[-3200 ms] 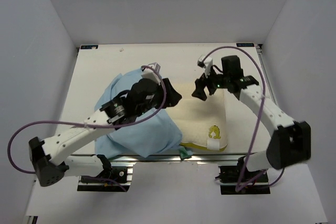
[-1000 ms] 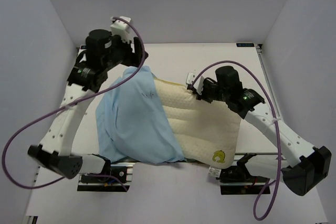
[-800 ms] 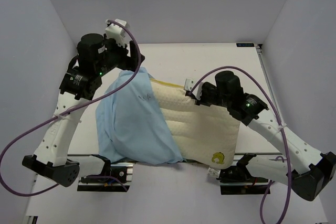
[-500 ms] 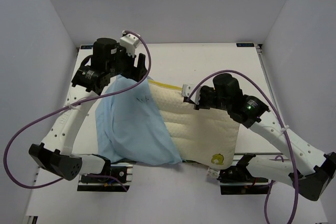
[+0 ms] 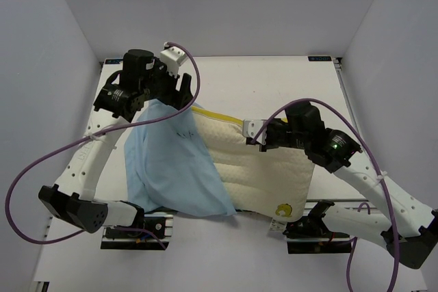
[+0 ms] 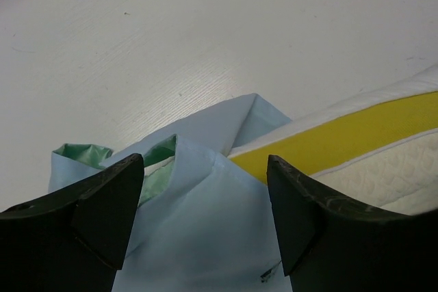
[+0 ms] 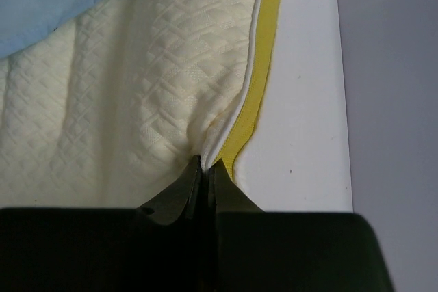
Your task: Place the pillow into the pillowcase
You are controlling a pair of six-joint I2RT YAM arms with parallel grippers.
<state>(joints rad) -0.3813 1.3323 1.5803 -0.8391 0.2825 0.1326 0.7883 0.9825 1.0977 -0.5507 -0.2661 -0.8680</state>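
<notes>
My left gripper moves down onto the pillowcase's blue hem and closes next, as the hem stands up in a fold between my open fingers, beside the pillow's yellow rim (image 6: 342,141).
The cream pillow (image 5: 263,169) lies across the table's near half, its yellow rim (image 6: 342,141) along the far edge. The light blue pillowcase (image 5: 171,169) covers the pillow's left part; a strip of its green face (image 6: 82,152) shows at the far corner. My left gripper (image 5: 179,97) hovers open just above that far corner of the pillowcase (image 6: 198,210), the cloth between its fingers (image 6: 102,210) but not pinched. My right gripper (image 7: 207,169) is shut on the pillow's far edge (image 7: 123,87), at the seam beside the yellow rim.
The white table (image 5: 274,80) stretches beyond the pillow to the back wall. Grey walls close in on both sides. The pillow's near right corner with its yellow logo (image 5: 281,208) hangs over the table's near edge.
My left gripper has swung left and back and come up over the pillowcase's far corner. My right gripper, now gripping the pillow's edge, has risen and come slightly nearer, lifting that edge.
</notes>
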